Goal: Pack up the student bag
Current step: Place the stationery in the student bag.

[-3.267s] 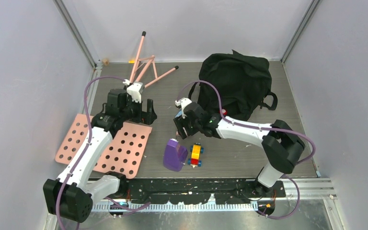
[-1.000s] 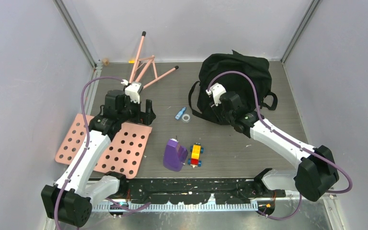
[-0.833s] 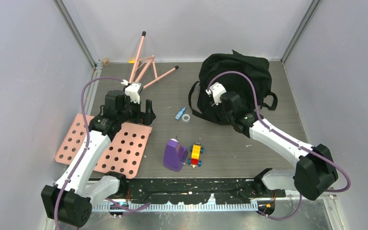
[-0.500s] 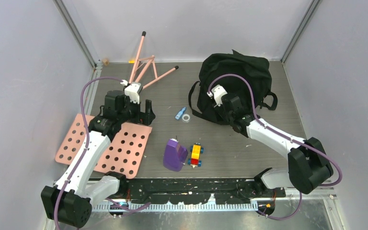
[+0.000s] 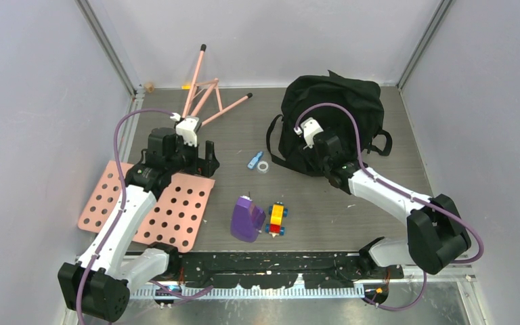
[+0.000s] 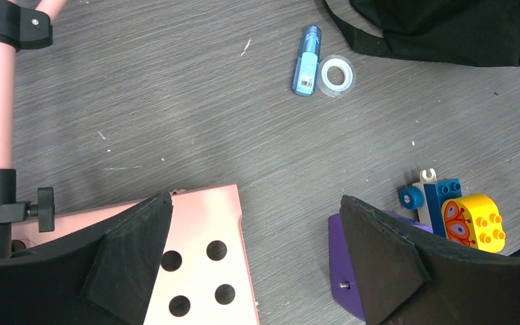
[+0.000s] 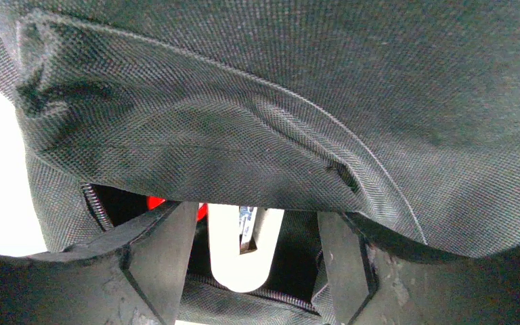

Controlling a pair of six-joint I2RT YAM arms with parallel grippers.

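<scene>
I will next move my right gripper to the left in the top view and down onto the tape roll's bag-side rim (image 5: 267, 166), because the unpacked tape roll is on that side of it.
The student bag (image 5: 335, 112), black and floppy, lies at the back right of the table. My right gripper (image 5: 308, 157) is at its near left side. In the right wrist view the bag's fabric (image 7: 311, 101) fills the frame, and my right gripper (image 7: 254, 217) stands open at the zip opening. A white rounded object (image 7: 233, 257) lies in that opening between the fingers, with a gap on each side. Something red (image 7: 154, 201) shows deeper inside. My left gripper (image 6: 256, 202) hangs open and empty over the table.
A blue tube (image 5: 252, 161) and a clear tape roll (image 5: 263, 166) lie left of the bag. A purple container (image 5: 247, 219) and a toy brick car (image 5: 277, 219) sit near the front. A pink perforated plate (image 5: 169, 210) lies at the left, a pink stand (image 5: 203, 95) at the back.
The right gripper's jaws have moved to the bag's opening, with the white object between them. Seconds earlier that arm was at the table's middle. The left arm has not moved.
</scene>
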